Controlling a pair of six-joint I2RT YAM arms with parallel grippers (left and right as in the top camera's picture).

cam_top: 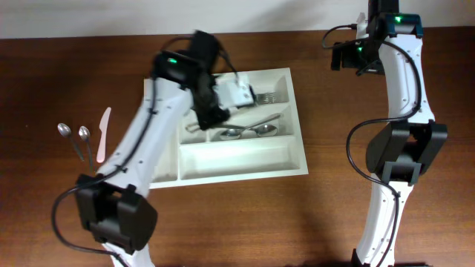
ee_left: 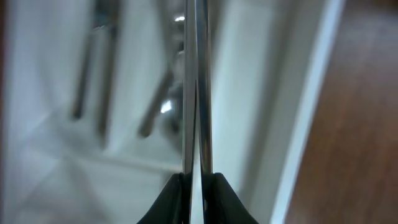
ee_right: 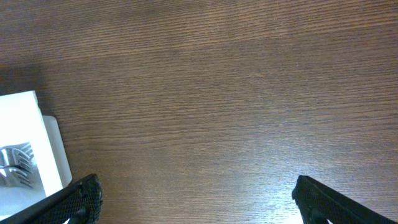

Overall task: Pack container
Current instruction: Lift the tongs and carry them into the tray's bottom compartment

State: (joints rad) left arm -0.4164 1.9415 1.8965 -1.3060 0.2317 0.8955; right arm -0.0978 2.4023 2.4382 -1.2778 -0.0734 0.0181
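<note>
The long thin metal utensil in my left gripper should go back and down into the tray's long near section next. I should then let go of it, because that section is still empty.
The container is a white cutlery tray in the middle of the table. It holds forks in a far compartment and spoons in the middle one. My left gripper hangs over the tray's left half. In the left wrist view it is shut on a thin metal piece of cutlery, seen edge-on above the blurred tray. My right gripper is open and empty over bare wood right of the tray, as the right wrist view shows.
Two metal spoons and a pink plastic knife lie on the table left of the tray. The tray's corner and fork tines show at the left of the right wrist view.
</note>
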